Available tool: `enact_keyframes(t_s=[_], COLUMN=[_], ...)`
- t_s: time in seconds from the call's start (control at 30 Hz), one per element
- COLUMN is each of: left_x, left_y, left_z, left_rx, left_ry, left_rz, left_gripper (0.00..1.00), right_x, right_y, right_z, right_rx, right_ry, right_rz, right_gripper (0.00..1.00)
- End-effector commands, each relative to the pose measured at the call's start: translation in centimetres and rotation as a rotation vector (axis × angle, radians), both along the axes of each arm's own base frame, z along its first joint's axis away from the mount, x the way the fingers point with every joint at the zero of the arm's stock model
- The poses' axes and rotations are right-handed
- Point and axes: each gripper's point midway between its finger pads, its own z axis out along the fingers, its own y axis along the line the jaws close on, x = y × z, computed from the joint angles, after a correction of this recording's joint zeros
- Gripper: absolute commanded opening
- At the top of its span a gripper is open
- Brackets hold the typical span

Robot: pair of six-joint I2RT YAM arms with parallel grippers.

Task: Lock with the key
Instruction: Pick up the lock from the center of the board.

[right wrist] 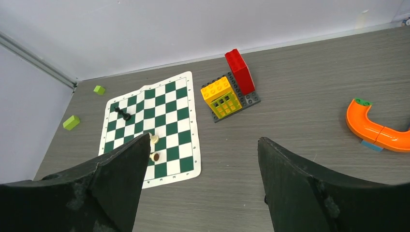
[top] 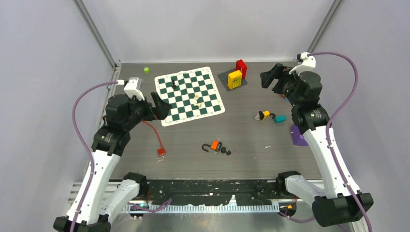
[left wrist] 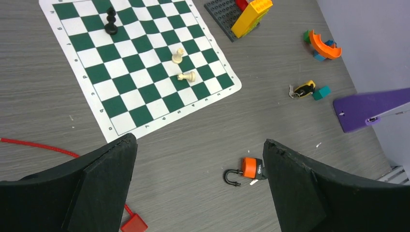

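My right gripper moves back and down onto the black end of the orange padlock's body [top: 219, 146] next, because the open shackle sticks out at the opposite end.
An orange padlock [top: 214, 145] with its black shackle swung open lies on the grey table near the front middle. A small black key part [top: 225, 151] lies at its right end. In the left wrist view the padlock [left wrist: 250, 167] lies just inside the right finger, which hides the key end. My left gripper [top: 162, 107] is open and empty, high over the near left corner of the chess mat, well left of the padlock. In its own view the left gripper [left wrist: 198, 140] holds nothing. My right gripper [top: 270, 77] is open and empty at the back right, and in its own view [right wrist: 203, 138] it holds nothing.
A green-and-white chess mat [top: 190, 95] holds a few pieces. A yellow and red brick build [top: 236, 76] stands to the right of it. A yellow-black padlock with keys [top: 263, 115] and a teal block [top: 280, 118] lie right of centre. There are also a red cable tag [top: 160, 152], a purple piece [top: 298, 136] and an orange curved track [right wrist: 374, 130].
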Motion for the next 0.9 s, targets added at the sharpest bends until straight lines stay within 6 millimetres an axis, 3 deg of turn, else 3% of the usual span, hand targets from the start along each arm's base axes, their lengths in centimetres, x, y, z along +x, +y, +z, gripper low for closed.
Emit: enact_keyframes(t_s=[0.0, 0.27, 0.47, 0.57, 0.63, 0.73, 0.8, 0.87], left_x=[0.7, 0.4, 0.1, 0.0, -0.4, -1.0, -1.5, -1.6], left_y=[1.2, 1.6, 1.8, 2.4, 2.6, 2.0, 1.2, 0.7], left_z=[2.1, 0.7, -0.9, -3.5, -6.3, -9.7, -11.4, -11.8], left_rx=[-0.019, -0.008, -0.027, -0.029, -0.015, -0.029, -0.059, -0.088], left_ry=[-0.09, -0.049, -0.067, -0.002, 0.091, 0.201, 0.241, 0.241], left_rz=[0.081, 0.1, 0.116, 0.166, 0.19, 0.17, 0.149, 0.132], left_gripper=[1.0, 1.0, 1.0, 1.0, 0.99, 0.97, 0.98, 0.99], right_x=[-0.1, -0.3, -0.7, -0.9, -1.2, -2.5, -3.4, -4.5], right_y=[0.2, 2.3, 3.7, 4.2, 4.5, 6.9, 8.1, 9.4], right_z=[2.1, -0.5, -5.0, -7.7, -9.5, -12.7, -15.1, -17.3], right_rx=[0.005, 0.042, 0.081, 0.051, -0.009, -0.106, -0.158, -0.19], right_ry=[-0.057, 0.015, 0.185, 0.287, 0.326, 0.402, 0.453, 0.498], right_rz=[0.021, 0.127, 0.17, 0.17, 0.148, 0.195, 0.221, 0.271], right_gripper=[0.89, 0.89, 0.8, 0.74, 0.73, 0.73, 0.77, 0.84])
